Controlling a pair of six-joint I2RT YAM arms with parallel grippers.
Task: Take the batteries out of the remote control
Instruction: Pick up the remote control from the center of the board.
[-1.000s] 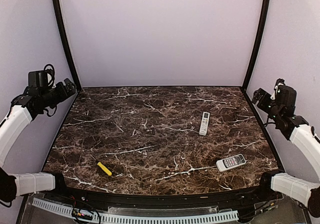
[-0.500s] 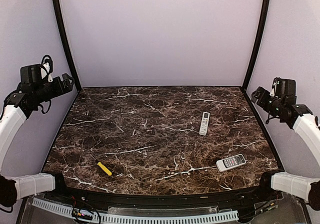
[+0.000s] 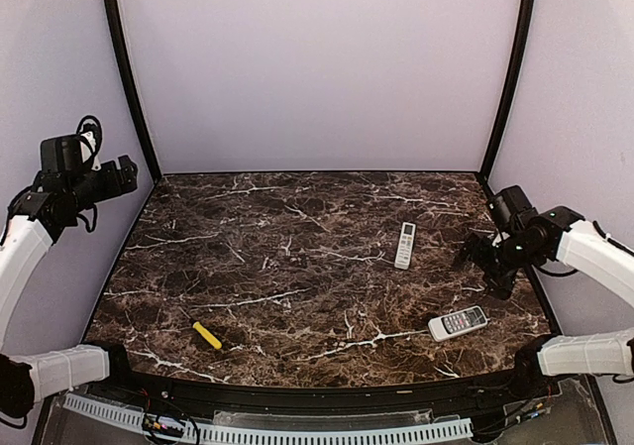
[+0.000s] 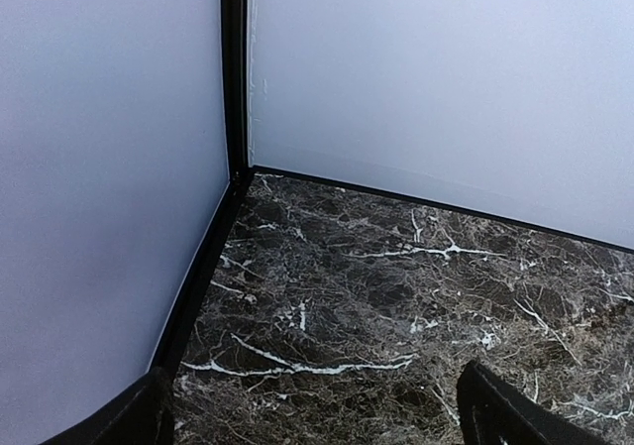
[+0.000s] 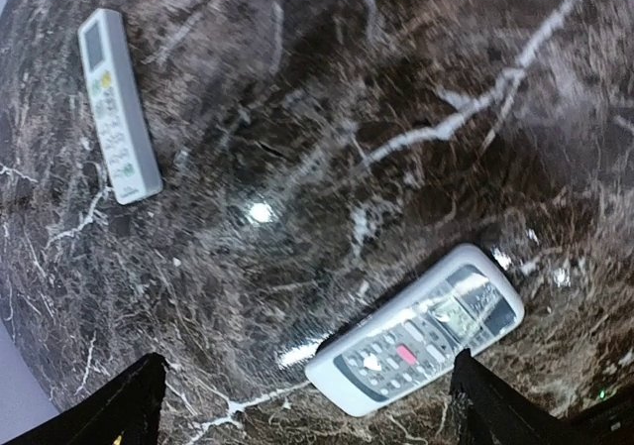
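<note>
My right gripper lowers back toward the table's front edge next and turns over the button half of the wider remote (image 3: 453, 326) (image 5: 379, 368), as it's slanted to my open fingers.
Two remote controls lie face up on the right part of the marble table. One is slim and white (image 3: 406, 245) (image 5: 119, 106). The other is wider, grey-white with a red button (image 3: 458, 322) (image 5: 416, 341), and lies near the front edge. The batteries are hidden; none show on the table. My right gripper (image 3: 483, 267) (image 5: 305, 395) hangs open above the table between the two remotes, nothing between its fingers. My left gripper (image 3: 125, 171) (image 4: 312, 405) is held high at the far left corner, open and empty, facing the wall corner.
A yellow-handled screwdriver (image 3: 207, 335) lies at the front left of the table (image 3: 297, 267). Pale walls with black corner posts (image 3: 124, 68) close in the back and sides. A raised dark rim runs along the table's edges.
My right arm has swung down from beside the right wall to over the table, above the two remotes. My left gripper has drawn back slightly toward the left wall.
</note>
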